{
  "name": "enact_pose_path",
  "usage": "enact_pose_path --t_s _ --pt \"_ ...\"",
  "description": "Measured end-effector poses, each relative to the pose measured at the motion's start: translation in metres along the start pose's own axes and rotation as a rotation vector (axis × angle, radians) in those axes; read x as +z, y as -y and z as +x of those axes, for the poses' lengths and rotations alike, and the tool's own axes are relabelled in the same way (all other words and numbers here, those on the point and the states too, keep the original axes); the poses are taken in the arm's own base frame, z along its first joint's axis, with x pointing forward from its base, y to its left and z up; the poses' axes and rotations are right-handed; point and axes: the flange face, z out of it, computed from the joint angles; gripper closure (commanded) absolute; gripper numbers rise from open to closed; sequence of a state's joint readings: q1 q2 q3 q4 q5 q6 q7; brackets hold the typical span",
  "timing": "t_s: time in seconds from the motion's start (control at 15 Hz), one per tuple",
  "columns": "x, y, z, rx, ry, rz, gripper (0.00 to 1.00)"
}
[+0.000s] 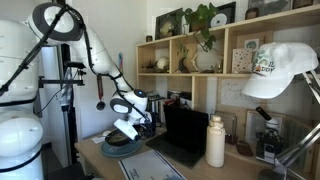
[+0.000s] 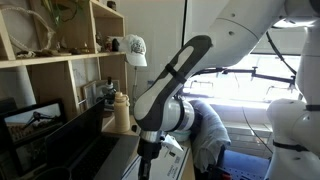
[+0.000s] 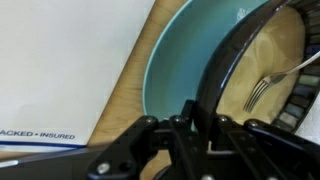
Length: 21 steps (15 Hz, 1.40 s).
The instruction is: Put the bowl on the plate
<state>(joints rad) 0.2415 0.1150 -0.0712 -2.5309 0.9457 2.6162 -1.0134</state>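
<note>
The bowl is already partly over the teal plate, so next I will lower the bowl onto the plate with my gripper and then let go of the bowl's dark rim.
In the wrist view the teal plate (image 3: pixel 180 60) lies flat on the wooden table, just beyond my fingers. My gripper (image 3: pixel 192 118) is shut on the dark rim of the bowl (image 3: pixel 235 50), which curves from the fingers up to the top right and overlaps the plate's right side. In an exterior view the gripper (image 1: pixel 126 128) hangs low over the table, with the bowl (image 1: pixel 121 141) right over the plate (image 1: pixel 117 151). In the second exterior view the arm's wrist (image 2: pixel 150 150) points down, and the bowl and plate are hidden.
A fork (image 3: pixel 268 88) lies on the tan surface right of the bowl's rim. A white printed sheet (image 3: pixel 60 70) lies left of the plate. An open laptop (image 1: pixel 183 135) and a white bottle (image 1: pixel 215 141) stand nearby, with shelves (image 1: pixel 210 60) behind.
</note>
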Motion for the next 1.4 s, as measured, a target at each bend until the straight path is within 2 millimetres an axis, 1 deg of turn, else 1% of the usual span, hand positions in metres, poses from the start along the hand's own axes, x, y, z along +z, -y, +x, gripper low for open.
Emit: enact_pose_path --t_s 0.33,0.53,0.6,0.67,0.8,1.0,1.13,1.2,1.4 --pt "0.026 0.005 0.006 -0.016 0.040 0.026 0.95" --pt "0.038 0.005 0.009 -0.016 0.056 0.039 0.95" --pt "0.041 0.004 0.009 -0.014 0.059 0.042 0.68" --pt "0.042 0.004 0.010 -0.014 0.061 0.047 0.60" --pt "0.041 0.002 0.013 -0.025 0.066 0.051 0.47" --pt "0.037 -0.002 0.018 -0.049 0.073 0.050 0.23" --pt "0.033 -0.004 0.021 -0.065 0.076 0.047 0.10" --pt "0.031 -0.005 0.023 -0.074 0.078 0.044 0.01" --pt "0.019 -0.007 0.033 -0.105 0.101 0.008 0.00"
